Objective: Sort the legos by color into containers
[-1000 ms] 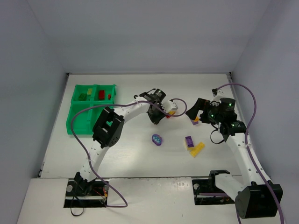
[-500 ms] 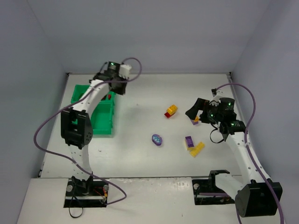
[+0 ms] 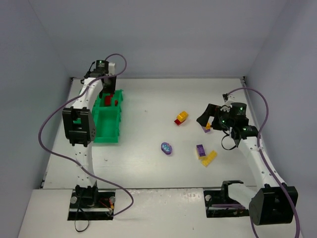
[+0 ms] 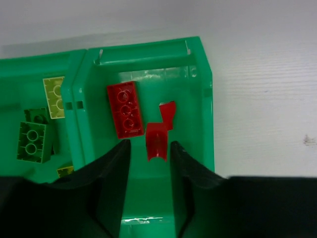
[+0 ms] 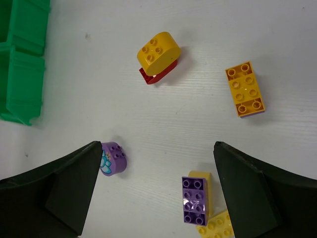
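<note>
The yellow piece on the red one lies below and to the left of my right gripper in the top view, so it needs to move across and down onto it next.
The containers, a bright green tray, sit at the far left. My left gripper hangs over its far right compartment. Its jaws stand slightly open, and a small red piece lies just past the tips, touching neither finger. A red brick lies beside that piece. Green and lime legos fill the neighbouring compartment. My right gripper hovers wide open and empty above the loose legos.
On the table lie a yellow piece on a red one, an oval purple piece, a purple brick on a yellow one, and an orange brick.
The left arm has swung from the yellow-and-red piece at mid-table over to the tray's far right compartment. The right arm has hardly moved.
</note>
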Available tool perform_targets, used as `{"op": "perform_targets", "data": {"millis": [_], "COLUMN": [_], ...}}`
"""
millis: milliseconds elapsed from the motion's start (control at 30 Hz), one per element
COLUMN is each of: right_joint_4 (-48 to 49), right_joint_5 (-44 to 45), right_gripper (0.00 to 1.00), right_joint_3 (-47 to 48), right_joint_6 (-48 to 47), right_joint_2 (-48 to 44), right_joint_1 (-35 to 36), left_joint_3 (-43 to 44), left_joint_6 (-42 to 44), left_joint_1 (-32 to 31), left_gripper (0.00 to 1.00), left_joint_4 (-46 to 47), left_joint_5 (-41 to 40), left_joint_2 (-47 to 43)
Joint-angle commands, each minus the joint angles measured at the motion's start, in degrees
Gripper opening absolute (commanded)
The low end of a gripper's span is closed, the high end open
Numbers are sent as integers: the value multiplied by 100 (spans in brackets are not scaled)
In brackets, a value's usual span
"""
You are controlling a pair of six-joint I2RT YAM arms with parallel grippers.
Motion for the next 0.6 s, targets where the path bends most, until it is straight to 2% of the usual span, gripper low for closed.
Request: {"op": "perform_targets", "data": {"millis": [0,33,100,367,567], "right_joint_4": [333,325,316,176,-150], "right_joint_5": [232,268,356,760,1744], "right_gripper": [91,91,91,88,89], "right_joint_3": [256,273,326,975,1916], "right_joint_6": [-189,-207,-251,-663,-1313], "right_joint_2": [47,73,143,889,2023], "right_joint_1": [-33,-24,-24,213,1284], "left_joint_3": [434,478,540,347,-312], "left_joint_6": [-143,-143,-152,-476,-1231], "left_joint_1": [7,7,16,7,-89], "left_gripper": [34,41,47,56,70], "left_joint_4": [-110,-127,-136,-242,-162], "left_joint_5": [-262,-262,-271,1,415], "left_joint_2": [-171,-171,-179,-583,-1610]}}
